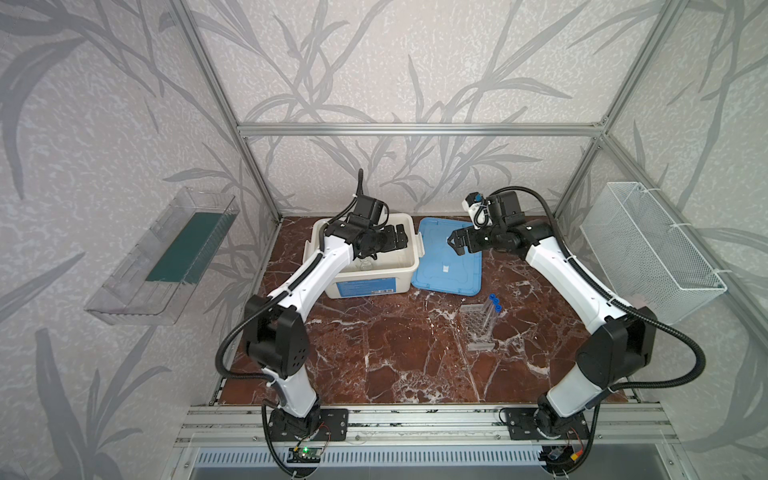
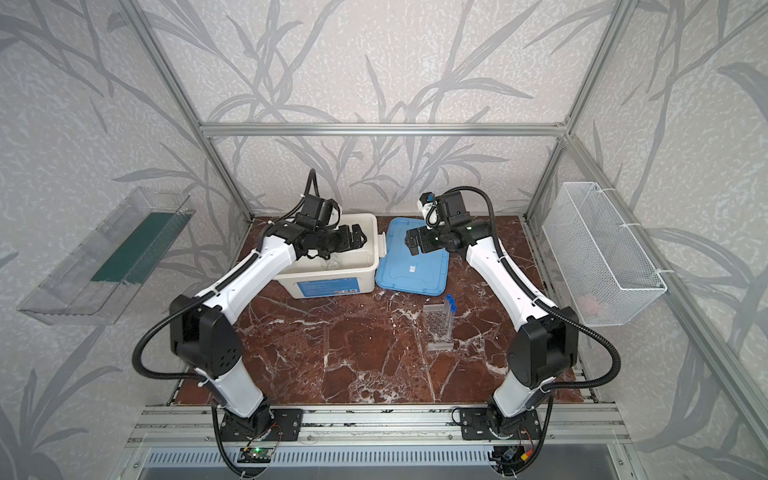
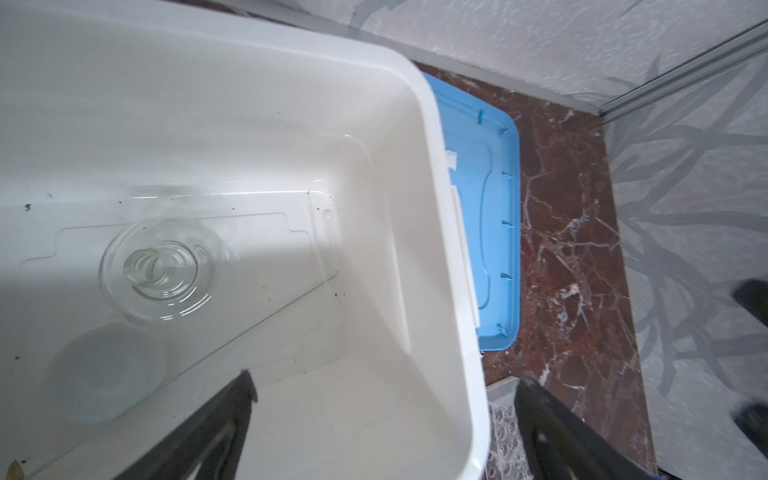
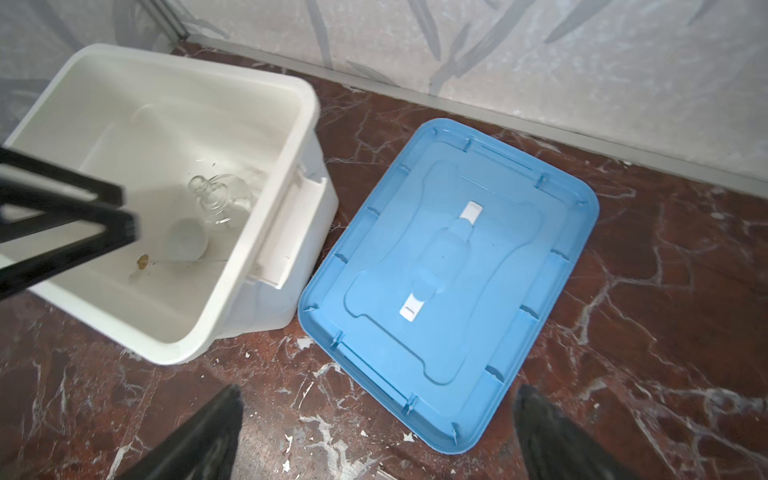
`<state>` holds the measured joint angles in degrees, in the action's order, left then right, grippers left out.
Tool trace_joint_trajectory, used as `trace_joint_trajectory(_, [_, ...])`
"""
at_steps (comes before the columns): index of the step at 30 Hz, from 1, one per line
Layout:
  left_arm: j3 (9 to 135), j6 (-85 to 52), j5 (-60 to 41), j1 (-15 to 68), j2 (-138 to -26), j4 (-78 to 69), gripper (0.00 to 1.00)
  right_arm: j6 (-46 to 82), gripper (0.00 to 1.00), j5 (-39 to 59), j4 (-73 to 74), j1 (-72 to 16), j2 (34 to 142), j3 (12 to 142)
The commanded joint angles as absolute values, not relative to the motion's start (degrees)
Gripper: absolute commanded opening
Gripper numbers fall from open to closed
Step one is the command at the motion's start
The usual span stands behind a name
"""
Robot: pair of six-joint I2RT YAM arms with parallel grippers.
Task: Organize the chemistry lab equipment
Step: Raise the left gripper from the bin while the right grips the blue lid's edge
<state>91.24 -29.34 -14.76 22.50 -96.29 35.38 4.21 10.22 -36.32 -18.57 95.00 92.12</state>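
The blue lid's long rim facing the wire basket borders bare marble, so my right gripper will lower toward it and close there.
In the open white box [image 1: 365, 286] [image 4: 307, 124] stands a small clear glass flask [image 3: 160, 270] [image 4: 220, 199]. Beside it sit a white round dish [image 3: 104, 374] [image 4: 187, 239] and a thin clear rod [image 3: 232, 343] lying on the floor of the box. My left gripper [image 1: 397, 239] [image 2: 355, 237] [image 3: 386, 378] hangs open above the box, holding nothing. The right gripper [image 1: 454, 245] [image 2: 411, 243] [image 4: 379, 388] is open and empty above the near edge of the blue lid [image 1: 449, 266] [image 4: 449, 270]. A clear honeycomb rack [image 1: 476, 328] [image 2: 436, 328] lies on the table with blue-capped tubes [image 1: 494, 309] [image 2: 449, 311] standing in it.
The lid lies flat on the marble table right of the box. A white wire basket [image 1: 648, 249] hangs on the right wall and a clear tray [image 1: 166, 257] on the left wall. A small brown scrap [image 4: 142, 261] lies in the box.
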Motion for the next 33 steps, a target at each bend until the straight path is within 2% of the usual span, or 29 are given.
trace_joint_trajectory(1, [86.00,-30.64,-21.95,22.75,-90.70,32.09,0.99,7.28,0.98,8.91,-36.93,-15.63,96.98,90.94])
trace_joint_trajectory(8, [74.16,-35.02,-22.77,23.69,-79.32,24.42,0.99,8.70,0.84,7.04,-37.68,-11.18,105.90,91.26])
trace_joint_trajectory(13, [70.85,-37.12,-24.57,25.81,-76.24,23.44,0.99,8.37,0.66,5.34,-42.07,-10.46,113.60,95.70])
trace_joint_trajectory(16, [67.70,-39.78,-24.52,28.30,-74.14,19.28,0.99,8.37,0.59,3.38,-42.96,-10.46,117.22,96.98])
trace_joint_trajectory(22, [67.11,-39.74,-23.92,30.14,-74.71,19.56,0.99,8.09,0.43,1.94,-43.32,-10.22,122.95,99.68])
trace_joint_trajectory(33, [65.83,-42.41,-24.51,33.73,-77.52,14.28,0.99,9.43,0.26,2.29,-40.90,-9.23,128.94,101.62])
